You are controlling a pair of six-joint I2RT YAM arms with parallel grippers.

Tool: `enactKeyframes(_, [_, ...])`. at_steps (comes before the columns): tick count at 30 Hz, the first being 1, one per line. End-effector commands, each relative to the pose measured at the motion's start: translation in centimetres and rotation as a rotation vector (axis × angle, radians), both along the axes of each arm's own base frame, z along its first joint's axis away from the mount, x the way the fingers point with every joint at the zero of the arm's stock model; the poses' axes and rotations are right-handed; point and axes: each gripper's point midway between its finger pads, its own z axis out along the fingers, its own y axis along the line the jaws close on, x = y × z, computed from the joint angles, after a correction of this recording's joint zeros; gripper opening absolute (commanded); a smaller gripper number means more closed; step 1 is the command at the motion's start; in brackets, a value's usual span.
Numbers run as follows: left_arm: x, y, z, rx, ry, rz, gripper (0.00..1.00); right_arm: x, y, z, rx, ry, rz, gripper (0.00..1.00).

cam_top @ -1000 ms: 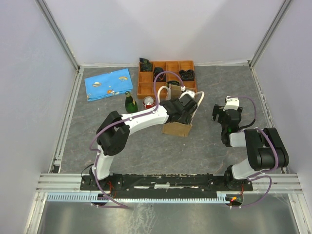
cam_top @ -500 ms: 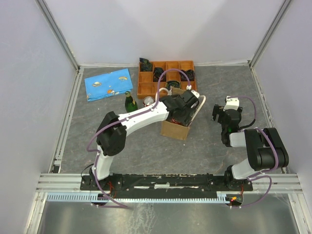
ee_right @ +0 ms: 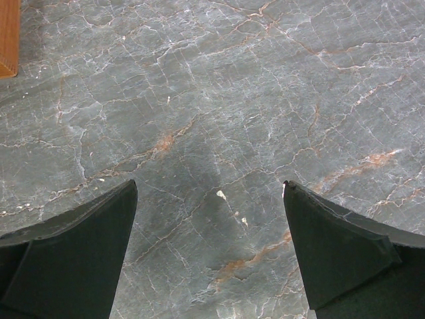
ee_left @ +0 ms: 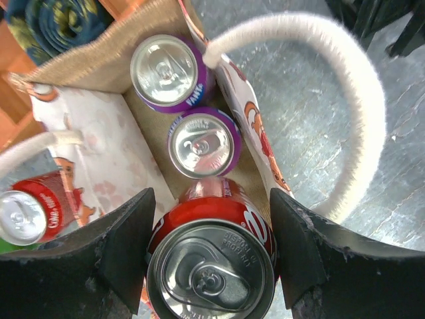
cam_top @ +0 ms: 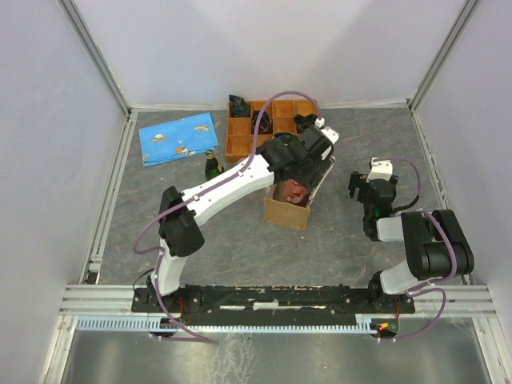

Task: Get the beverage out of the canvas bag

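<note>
I will next carry the red can past the bag with my left gripper, lower and release it, as bare tabletop lies below, left in the top view.
My left gripper [ee_left: 211, 219] is shut on a red cola can [ee_left: 212, 266] and holds it just above the open mouth of the tan canvas bag [ee_left: 86, 63]. Two purple cans [ee_left: 167, 70] [ee_left: 202, 143] stand upright inside the bag. A cream loop handle [ee_left: 352, 113] arcs to the right. In the top view the bag [cam_top: 286, 212] stands mid-table with the red can [cam_top: 294, 190] showing over it under the left gripper [cam_top: 302, 170]. My right gripper [ee_right: 209, 193] is open and empty over bare table, right of the bag [cam_top: 364, 192].
A second red can [ee_left: 33, 209] stands on the table beside the bag. A green bottle [cam_top: 213, 166] stands left of the bag. An orange compartment tray [cam_top: 240, 136] sits behind it, and a blue cloth [cam_top: 178, 138] lies at the back left.
My left gripper has risen from inside the bag and shifted toward the back, and the red can now shows in it above the bag. The right arm has not moved.
</note>
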Motion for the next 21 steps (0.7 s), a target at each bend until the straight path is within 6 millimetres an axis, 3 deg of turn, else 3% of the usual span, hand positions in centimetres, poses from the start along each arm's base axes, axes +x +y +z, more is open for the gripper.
enactKeyframes(1, [1.2,1.0,10.2,-0.107,-0.205,-0.004,0.03,1.3,0.1,2.0,0.008,-0.068,0.006,0.99])
enactKeyframes(6, [1.5,3.1,14.1,-0.113,-0.289,0.043,0.03,1.3,0.1,2.1,0.008,-0.069,0.006,0.99])
enactKeyframes(14, [2.5,6.8,18.3,-0.122,-0.385,0.140,0.03,1.3,0.1,2.1,0.009,-0.070,0.004,0.99])
enactKeyframes(21, [4.9,14.7,21.1,-0.149,-0.422,0.322,0.03,1.3,0.1,2.1,0.009,-0.070,0.005,0.99])
